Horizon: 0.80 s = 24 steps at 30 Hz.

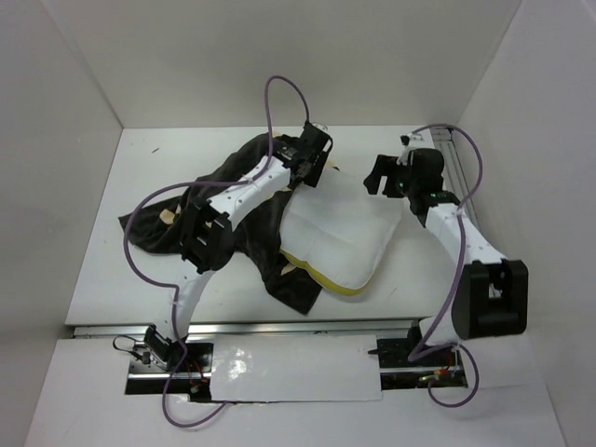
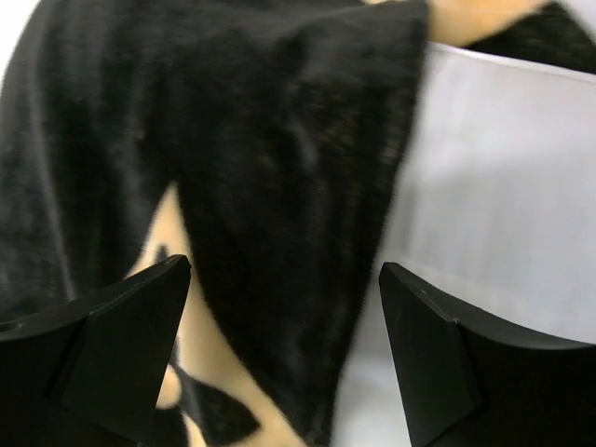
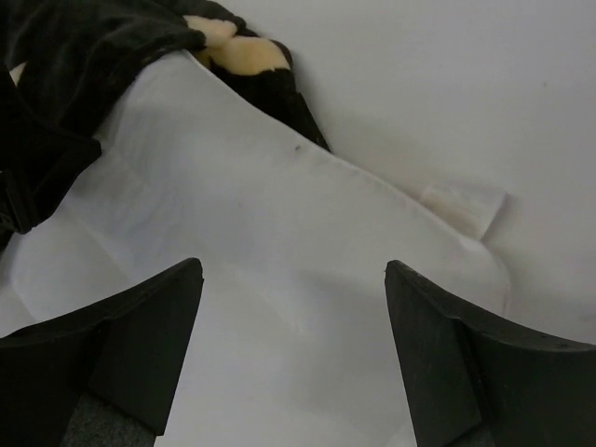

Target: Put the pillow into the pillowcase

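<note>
The pillowcase's dark edge fold point(image 2: 312, 279) lies between the open fingers and overlaps the pillow, so I will lower my left gripper onto that fold and close it.
The white pillow point(image 1: 340, 233) lies mid-table, its yellow piping seam point(image 1: 312, 273) along the near edge. The dark plush pillowcase point(image 1: 247, 219) with tan motifs is bunched at its left, covering the pillow's left end. My left gripper point(image 1: 314, 170) hovers at the far left corner, where fabric meets pillow. In the left wrist view it point(image 2: 284, 279) is open, with a dark fold of pillowcase point(image 2: 279, 140) below its jaws and pillow point(image 2: 503, 186) to the right. My right gripper point(image 1: 379, 179) stands open over the pillow's far right corner. In the right wrist view it point(image 3: 293, 270) has pillow point(image 3: 279, 223) beneath it and the dark pillowcase at the top left.
White walls enclose the table point(image 1: 140, 168) on the left, back and right. A metal rail point(image 1: 456, 163) runs along the back right. Purple cables point(image 1: 149, 209) loop over the left arm above the pillowcase. A small white label point(image 3: 463, 207) sticks out from the pillow's edge.
</note>
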### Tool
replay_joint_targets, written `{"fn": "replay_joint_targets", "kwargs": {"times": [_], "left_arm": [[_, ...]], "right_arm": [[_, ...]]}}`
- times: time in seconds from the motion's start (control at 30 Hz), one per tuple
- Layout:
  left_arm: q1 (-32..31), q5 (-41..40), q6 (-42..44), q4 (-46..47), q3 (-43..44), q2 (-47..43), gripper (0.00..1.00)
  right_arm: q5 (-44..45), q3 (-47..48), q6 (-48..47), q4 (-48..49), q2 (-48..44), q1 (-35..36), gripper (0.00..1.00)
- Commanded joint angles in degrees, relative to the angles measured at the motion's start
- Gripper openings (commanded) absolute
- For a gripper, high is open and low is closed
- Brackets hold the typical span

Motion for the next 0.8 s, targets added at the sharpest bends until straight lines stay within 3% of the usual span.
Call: {"fn": "replay_joint_targets", "kwargs": {"times": [0.0, 0.1, 0.2, 0.33, 0.37, 0.43, 0.47, 0.53, 0.63, 0.77], "left_arm": [[0.63, -6.69, 1.81, 1.31, 1.9, 2.5, 0.95], [1.77, -6.69, 1.81, 1.31, 1.9, 3.64, 0.91], [2.38, -7.22, 0.5, 1.31, 2.95, 5.04, 0.75], [3.0, -7.21, -0.56, 1.91, 4.36, 5.57, 0.63], [3.0, -6.26, -0.56, 2.7, 4.36, 5.57, 0.49], [3.0, -5.72, -0.56, 3.67, 3.75, 4.26, 0.33], [3.0, -5.11, -0.56, 3.68, 3.14, 3.73, 0.19], [3.0, -4.58, -0.56, 4.99, 3.13, 2.94, 0.03], [3.0, -5.27, 0.14, 5.69, 1.99, 1.36, 0.0], [3.0, -3.36, 1.19, 6.92, 1.37, -0.75, 0.0]], "right_arm": [[-10.17, 5.35, -7.16, 4.33, 4.86, -2.1, 0.86], [-11.5, 5.88, -10.05, 4.86, 8.64, -2.81, 0.86], [-10.8, 7.29, -14.27, 4.86, 12.59, -0.09, 0.89], [-8.18, 13.51, -20.34, 1.53, 20.23, 3.34, 0.92], [-7.38, 17.01, -21.04, -0.48, 23.29, 4.48, 0.92], [-8.24, 19.15, -21.66, -1.2, 25.42, 5.18, 0.94], [-8.25, 19.15, -22.36, 0.19, 26.74, 5.19, 0.94], [-7.56, 19.68, -22.89, 1.52, 27.62, 5.81, 0.96], [-9.91, 19.68, -24.56, 2.31, 29.73, 5.81, 0.99], [-20.96, 22.66, -25.88, -1.79, 35.78, 5.81, 0.99]]}}
